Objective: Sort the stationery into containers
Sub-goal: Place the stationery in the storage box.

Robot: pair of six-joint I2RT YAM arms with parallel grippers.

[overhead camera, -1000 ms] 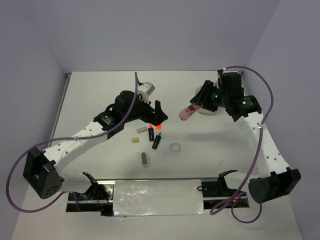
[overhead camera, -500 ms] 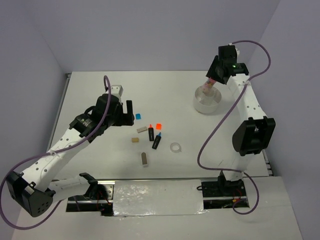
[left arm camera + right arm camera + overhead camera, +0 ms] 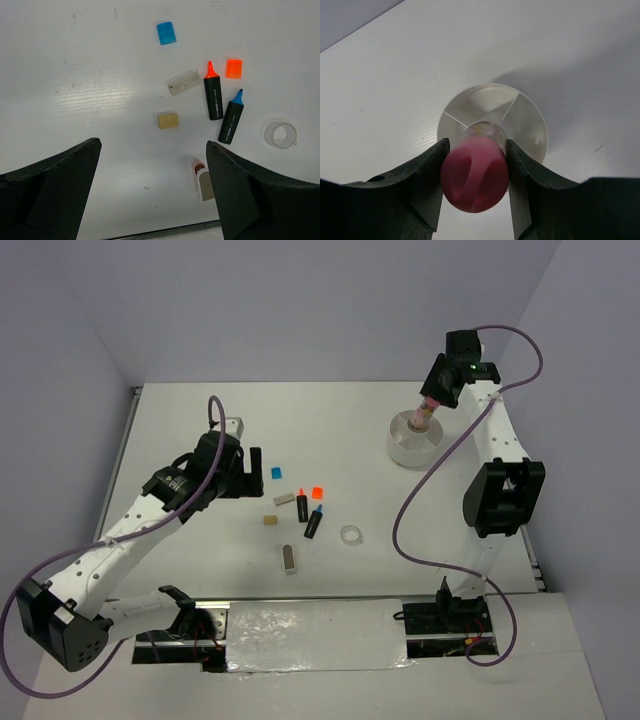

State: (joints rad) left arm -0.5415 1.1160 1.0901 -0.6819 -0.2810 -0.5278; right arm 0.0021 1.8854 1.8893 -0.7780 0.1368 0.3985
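The pink tube goes down with my right gripper into the white dish's round middle cup (image 3: 416,427) (image 3: 487,129) next, for release there. The cup lies below the gripper, under the tube's lower end.
My right gripper (image 3: 433,400) is shut on the pink tube (image 3: 424,417) and holds it upright over the white divided dish (image 3: 400,448). In the right wrist view the pink tube (image 3: 475,175) fills the gap between the jaws of that gripper (image 3: 477,145), with the dish (image 3: 536,131) right below. My left gripper (image 3: 252,466) hangs open to the left of the loose stationery. Below it lie a blue block (image 3: 166,33), a grey block (image 3: 184,82), a tan block (image 3: 167,120), an orange-tipped marker (image 3: 213,97), a blue-tipped marker (image 3: 230,122) and a clear tape ring (image 3: 280,135).
A loose orange cap (image 3: 233,68) lies beside the orange-tipped marker. A small tan-and-red piece (image 3: 202,181) sits near the table's front edge (image 3: 300,600). The dish stands at the back right, near the right arm's upright links (image 3: 500,495).
The right arm has swung the pink tube from left of the dish to directly above it. The left arm has pulled back leftward, off the markers, still open.
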